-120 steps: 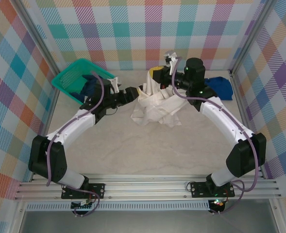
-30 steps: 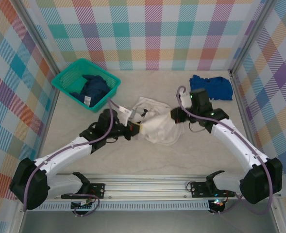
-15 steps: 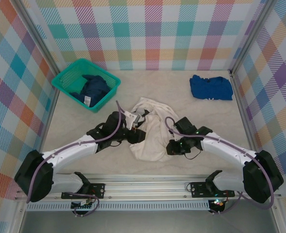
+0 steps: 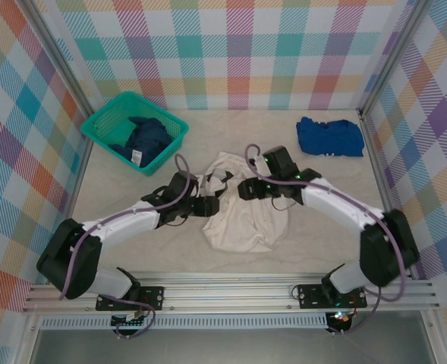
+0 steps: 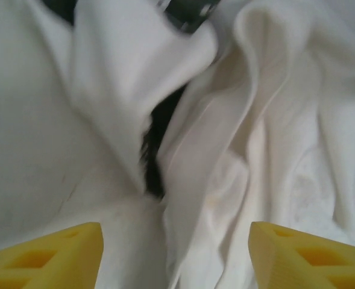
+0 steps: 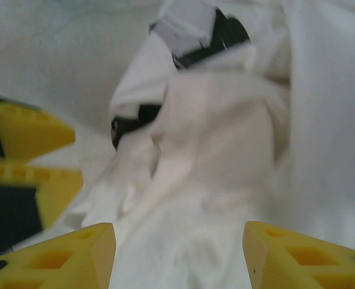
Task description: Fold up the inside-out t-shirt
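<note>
I will move my left gripper back along the t-shirt's edge next, then lower it to the fold, because the fold is below its fingers and toward my base.
The inside-out t-shirt lies as a crumpled cream heap in the middle of the table. My left gripper rests at its left edge, and my right gripper is at its upper middle, facing the left one. In the left wrist view the left gripper is open, its yellow fingertips wide apart over folds of the t-shirt. The right gripper is open too, above the t-shirt. The left gripper's yellow fingers show at the left of the right wrist view.
A green basket holding a dark navy garment stands at the back left. A folded bright blue shirt lies at the back right. Plaid walls close in the table on three sides.
Both grippers have gone from shut to open and let go of the t-shirt. The shirt was dragged nearer and now lies as a heap. The right gripper has moved back over its far part.
</note>
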Controlling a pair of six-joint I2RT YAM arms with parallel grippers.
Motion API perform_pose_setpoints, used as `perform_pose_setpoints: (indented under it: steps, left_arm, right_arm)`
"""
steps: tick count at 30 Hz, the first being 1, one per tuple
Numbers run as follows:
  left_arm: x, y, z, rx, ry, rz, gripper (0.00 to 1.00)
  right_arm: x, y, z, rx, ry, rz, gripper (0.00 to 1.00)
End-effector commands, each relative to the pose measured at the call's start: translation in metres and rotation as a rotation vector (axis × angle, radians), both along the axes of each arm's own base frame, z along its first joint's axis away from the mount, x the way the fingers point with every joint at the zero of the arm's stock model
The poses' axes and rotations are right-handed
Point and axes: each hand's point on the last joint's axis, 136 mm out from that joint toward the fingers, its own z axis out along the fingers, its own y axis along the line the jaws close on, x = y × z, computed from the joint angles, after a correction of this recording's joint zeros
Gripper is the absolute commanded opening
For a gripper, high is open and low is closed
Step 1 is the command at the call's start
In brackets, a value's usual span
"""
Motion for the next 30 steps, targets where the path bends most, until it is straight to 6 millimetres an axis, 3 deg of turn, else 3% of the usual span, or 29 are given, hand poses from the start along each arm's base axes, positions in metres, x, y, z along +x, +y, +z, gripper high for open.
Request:
perform_pose_setpoints:
  steps: [1, 6, 9, 12, 14, 17, 19, 22, 23, 30]
  left_arm:
    - [-0.031, 0.002, -0.013, -0.056, 0.124, -0.027, 0.68]
    - [-0.049, -0.001, -0.033, -0.109, 0.239, -0.036, 0.68]
    - [-0.055, -0.005, -0.042, -0.122, 0.287, -0.041, 0.63]
    - [-0.055, -0.006, -0.048, -0.118, 0.303, -0.045, 0.51]
    - [-0.052, -0.008, -0.047, -0.124, 0.299, -0.046, 0.39]
    - [-0.048, -0.012, -0.038, -0.137, 0.274, -0.059, 0.23]
    - [-0.047, -0.011, -0.033, -0.134, 0.256, -0.059, 0.15]
    - [-0.046, -0.01, -0.029, -0.129, 0.242, -0.063, 0.05]
    - [-0.046, -0.009, -0.027, -0.13, 0.239, -0.065, 0.01]
    - [-0.046, -0.008, -0.025, -0.125, 0.223, -0.069, 0.0]
  right_arm:
    - [0.02, 0.023, 0.003, 0.008, -0.075, 0.114, 0.59]
    - [0.033, 0.045, -0.013, -0.021, -0.07, 0.158, 0.59]
    - [0.047, 0.048, -0.028, -0.063, -0.067, 0.135, 0.54]
    - [0.058, 0.047, -0.036, -0.103, -0.076, 0.11, 0.44]
    - [0.064, 0.044, -0.037, -0.127, -0.092, 0.094, 0.31]
    - [0.07, 0.041, -0.032, -0.148, -0.124, 0.075, 0.12]
    - [0.074, 0.038, -0.026, -0.161, -0.147, 0.065, 0.07]
    - [0.073, 0.035, -0.019, -0.172, -0.187, 0.085, 0.11]
    - [0.07, 0.034, -0.016, -0.183, -0.208, 0.113, 0.17]
    - [0.06, 0.032, -0.016, -0.213, -0.231, 0.317, 0.53]
